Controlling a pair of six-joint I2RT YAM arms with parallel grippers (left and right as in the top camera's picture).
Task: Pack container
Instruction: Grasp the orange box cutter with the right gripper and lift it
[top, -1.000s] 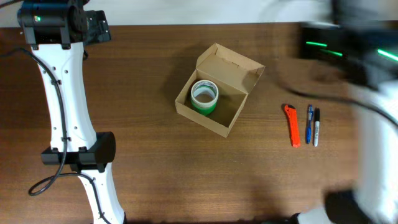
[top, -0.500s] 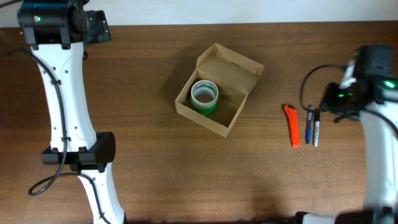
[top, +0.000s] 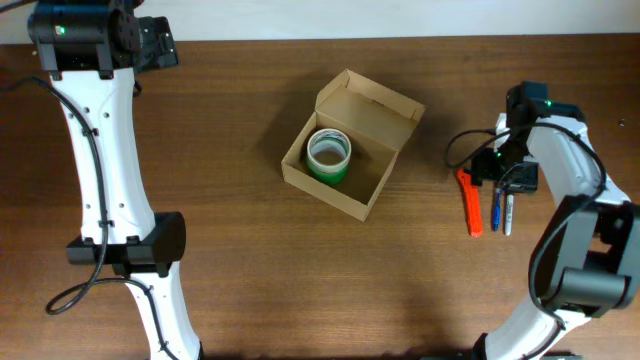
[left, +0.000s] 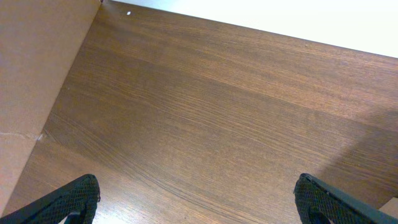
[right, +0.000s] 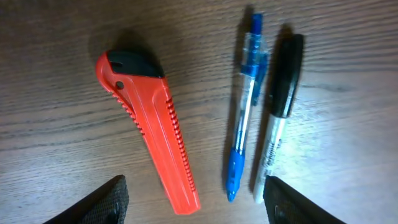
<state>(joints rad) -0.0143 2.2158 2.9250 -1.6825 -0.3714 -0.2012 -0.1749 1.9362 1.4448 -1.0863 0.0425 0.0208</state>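
Observation:
The cutter's middle (top: 470, 204) (right: 161, 137) is to the left of my right gripper in the overhead view and lower down, so I need to move my right gripper there next, where bare wood leaves room for both fingers.
The tan cardboard container (top: 375, 188) stands open in the middle of the table, its flap lid up at the back, with a green tape roll (top: 328, 155) inside. My right gripper (top: 497, 172) is open, just above an orange box cutter (right: 149, 127), a blue pen (right: 244, 118) and a black-and-white marker (right: 277, 124) that lie side by side on the table; the same three show in the overhead view as cutter (top: 470, 205), pen (top: 496, 208) and marker (top: 509, 210). My left gripper (left: 198, 202) is open and empty over bare wood at the far left.
The wooden table (top: 250, 270) ends at a white strip along the far edge (top: 300, 20). My left arm's base and cables (top: 120, 250) stand at the left. A brown panel (left: 31, 74) fills the left wrist view's left side.
My right arm has swung in from the right edge and come down over the cutter, pen and marker. The left arm, container and tape roll have not moved.

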